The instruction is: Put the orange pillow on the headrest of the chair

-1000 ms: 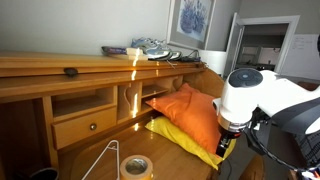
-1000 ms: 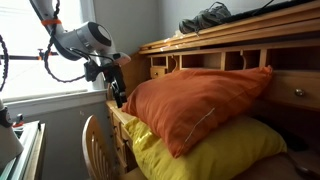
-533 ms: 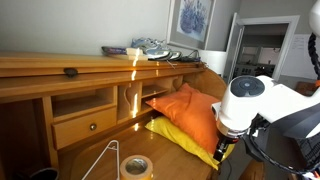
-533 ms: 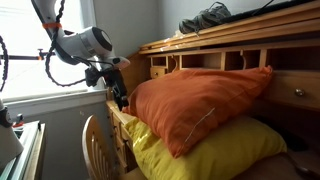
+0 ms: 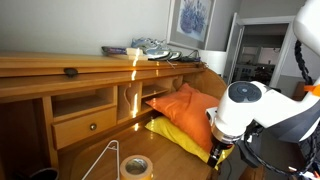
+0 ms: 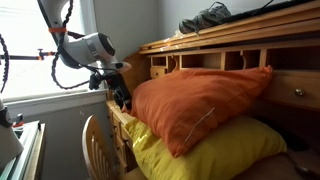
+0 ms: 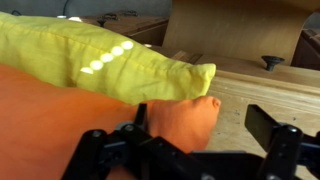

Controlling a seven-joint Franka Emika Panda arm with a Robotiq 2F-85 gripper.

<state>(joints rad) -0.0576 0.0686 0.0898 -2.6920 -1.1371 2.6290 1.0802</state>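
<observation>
The gripper eases slightly further toward the orange pillow next and closes on its corner. The orange pillow's pointed corner [image 7: 203,112] already lies between the gripper's open fingers.
The orange pillow [image 5: 190,108] lies on the yellow pillow [image 5: 178,137] on the wooden desk; both exterior views show it [image 6: 195,100]. My gripper [image 5: 217,150] is at the pillow's near corner, also seen at the desk's end [image 6: 120,98]. In the wrist view the gripper [image 7: 205,120] is open, with the orange pillow's pointed corner [image 7: 185,118] between its fingers and a gap to one finger. The chair's headrest [image 6: 93,133] is a rounded brown wooden back below and beside the gripper, bare.
The wooden desk [image 5: 80,150] has cubbies and a drawer with a knob [image 5: 93,125]. A tape roll [image 5: 136,166] and a white wire frame [image 5: 100,158] lie on it. Shoes [image 5: 150,47] sit on the top shelf. A window [image 6: 30,50] is behind the arm.
My arm has come down and moved in toward the orange pillow's corner. The pillows have not moved.
</observation>
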